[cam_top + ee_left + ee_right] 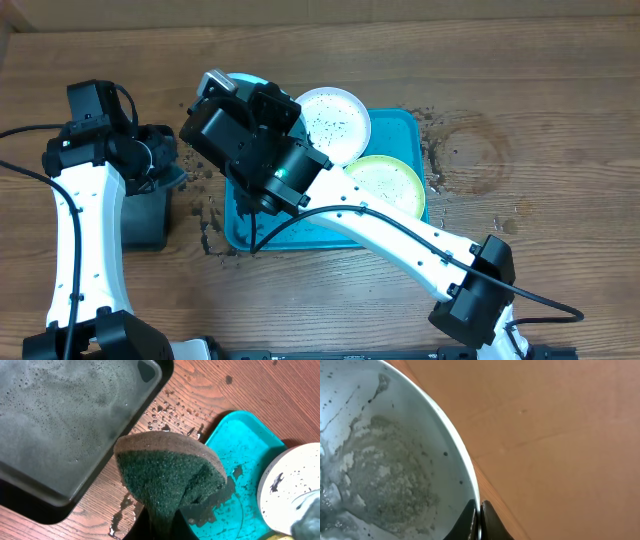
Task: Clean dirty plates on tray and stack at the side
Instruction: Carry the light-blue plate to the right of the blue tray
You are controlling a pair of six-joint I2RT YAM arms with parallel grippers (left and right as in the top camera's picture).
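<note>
The empty damp ring [474, 153] is below my right gripper and to its right in the overhead view. My right gripper should swing over, lower the plate and let it go.
My right gripper [480, 516] is shut on the rim of the light-teal-rimmed plate [385, 460], which it holds up tilted; the plate's face is smeared with wet grey film and a few dark specks. From overhead that plate [247, 79] peeks out past the right arm at the far left corner of the teal tray [400, 125]. The white-rimmed plate [335, 122] and the lime-green-rimmed plate [388, 184] lie on the tray, both speckled with dirt. Held over the wet table, a dark green sponge [167, 475] sits in my shut left gripper [165, 527], beside the tray's corner [235, 445].
A black-rimmed grey tray [65, 420] of soapy water stands left of the teal tray, under my left arm [85, 200]. Water drops and dark crumbs [212, 235] dot the wood between and around the trays. My right arm [400, 235] crosses over the teal tray.
</note>
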